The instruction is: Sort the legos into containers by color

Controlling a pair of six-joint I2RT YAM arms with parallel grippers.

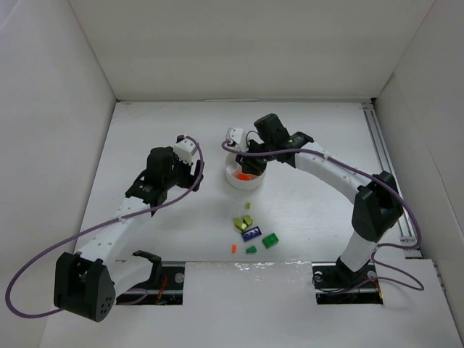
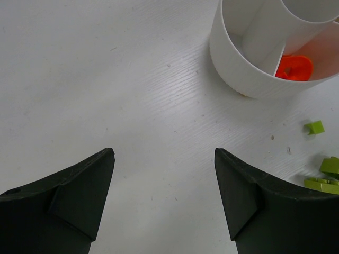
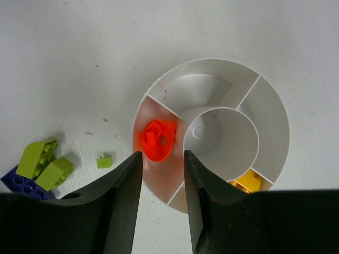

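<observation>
My left gripper next swings back and to the right in the top view, turns and lowers onto the small orange lego (image 1: 233, 248), still loose outside the dish (image 1: 233, 179).
The round white dish (image 1: 233, 179) stands mid-table. An orange piece (image 3: 157, 139) lies in one wedge and a yellow brick (image 3: 246, 181) in another; the centre cup is bare. My right gripper (image 3: 162, 156) is open and empty, hovering right above the orange wedge (image 1: 245, 165). My left gripper (image 2: 164, 151) is open wide and empty over bare table left of the dish (image 2: 238, 63), as the top view (image 1: 165, 187) also shows. Loose legos lie near the front: lime bricks (image 1: 243, 223), a blue one (image 1: 252, 233), two green ones (image 1: 270, 241), a small orange one (image 1: 233, 248).
A tiny lime piece (image 1: 247, 206) lies between the dish and the pile; it also shows in the wrist views (image 2: 315, 127) (image 3: 104, 161). White walls enclose the table on three sides. A rail (image 1: 388, 167) runs along the right edge.
</observation>
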